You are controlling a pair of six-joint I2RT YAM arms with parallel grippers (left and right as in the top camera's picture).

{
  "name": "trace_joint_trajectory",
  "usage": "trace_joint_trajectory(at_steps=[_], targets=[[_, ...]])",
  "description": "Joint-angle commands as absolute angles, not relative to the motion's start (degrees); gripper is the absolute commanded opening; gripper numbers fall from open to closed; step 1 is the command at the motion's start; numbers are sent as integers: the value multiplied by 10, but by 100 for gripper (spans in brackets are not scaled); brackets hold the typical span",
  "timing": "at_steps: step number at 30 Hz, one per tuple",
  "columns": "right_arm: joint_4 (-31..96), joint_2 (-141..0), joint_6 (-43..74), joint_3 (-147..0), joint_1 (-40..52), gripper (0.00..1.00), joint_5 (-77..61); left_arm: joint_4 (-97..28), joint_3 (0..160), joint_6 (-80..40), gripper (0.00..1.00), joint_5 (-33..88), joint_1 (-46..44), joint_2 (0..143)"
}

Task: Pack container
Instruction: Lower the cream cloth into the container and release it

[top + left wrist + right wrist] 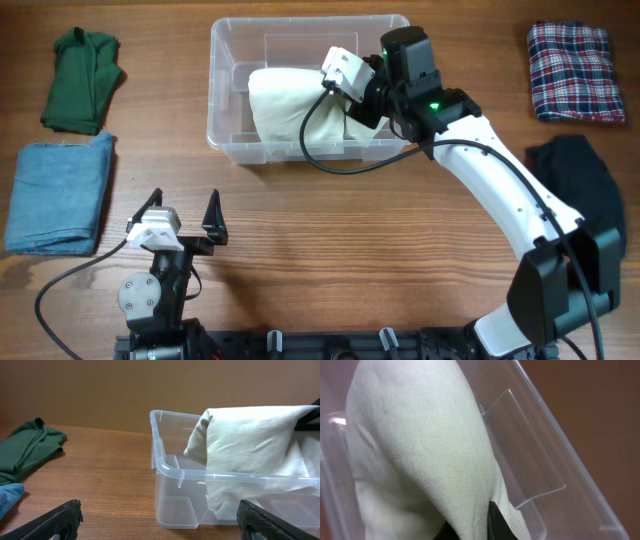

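The robot's right gripper will next go down between the container's clear sides and let go of the garment, because the cream garment (285, 105) still hangs partly above the container's rim.
The clear plastic container (228, 60) stands at the back middle of the table. It also shows in the left wrist view (170, 467) and the right wrist view (540, 450). A cream folded garment (285, 105) hangs inside it, partly above the rim (245, 445). My right gripper (352, 98) is over the container and shut on the cream garment (420, 450); one black finger shows under the cloth (492, 522). My left gripper (183, 212) is open and empty near the front left, its fingertips at the bottom of the left wrist view (160, 522).
A green garment (82, 80) and a blue folded one (60, 195) lie at the left. A plaid garment (570, 70) and a dark one (580, 180) lie at the right. The green one shows in the left wrist view (30, 450).
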State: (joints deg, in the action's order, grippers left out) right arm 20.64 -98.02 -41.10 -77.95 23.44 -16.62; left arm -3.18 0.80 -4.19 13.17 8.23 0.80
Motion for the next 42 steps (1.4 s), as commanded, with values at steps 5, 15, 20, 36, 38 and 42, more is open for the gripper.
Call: trace_joint_trajectory(at_steps=[5, 15, 20, 36, 38, 42], targets=[[232, -950, -389, -800, 234, 4, -196, -32, 3, -49, 100, 126, 85, 4], [236, -958, -410, -800, 233, 4, -196, -32, 3, -49, 100, 126, 85, 4], [236, -978, -421, -800, 233, 4, -196, -32, 3, -49, 100, 126, 85, 4], [219, -1032, -453, -800, 219, 4, -194, -32, 3, -49, 100, 126, 85, 4], [217, -1032, -453, -800, 216, 4, -193, -32, 3, -49, 100, 126, 85, 4], [213, -1032, -453, -800, 215, 38, -191, -32, 3, -50, 100, 126, 85, 4]])
